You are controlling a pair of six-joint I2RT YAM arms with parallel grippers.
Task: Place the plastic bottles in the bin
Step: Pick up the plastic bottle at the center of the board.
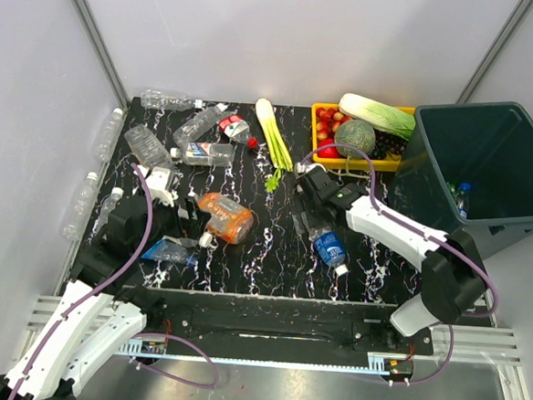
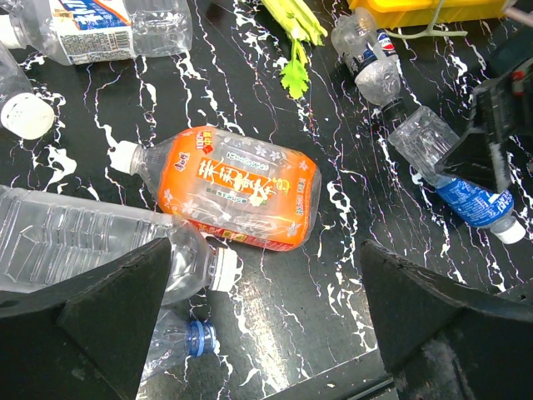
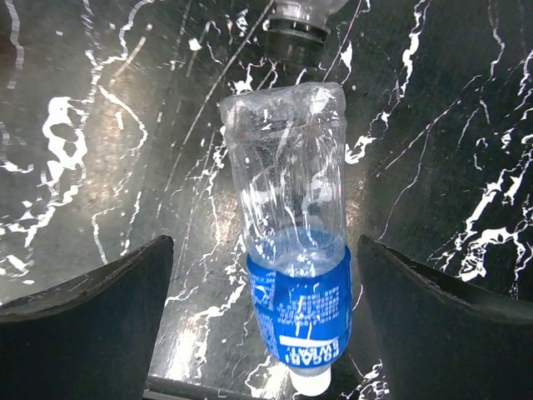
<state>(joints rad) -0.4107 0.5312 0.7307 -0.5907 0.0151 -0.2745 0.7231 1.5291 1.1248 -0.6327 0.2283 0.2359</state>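
Note:
My right gripper comes down next around the bottle's middle at the blue label's edge and closes, since there are gaps beside both fingertips.
A clear bottle with a blue label lies on the black marble table, cap towards the near edge. My right gripper is open just above it, with its fingers on either side of the label and gaps on both sides. My left gripper is open over bare table, just short of the orange bottle. A clear white-capped bottle lies by its left finger. More clear bottles lie at the back left. The bin stands at the far right with a bottle inside.
A yellow tray of vegetables, holding a melon, sits beside the bin. Celery lies left of it. A crushed bottle with a blue label lies near the left arm. Another bottle rests close behind the right gripper.

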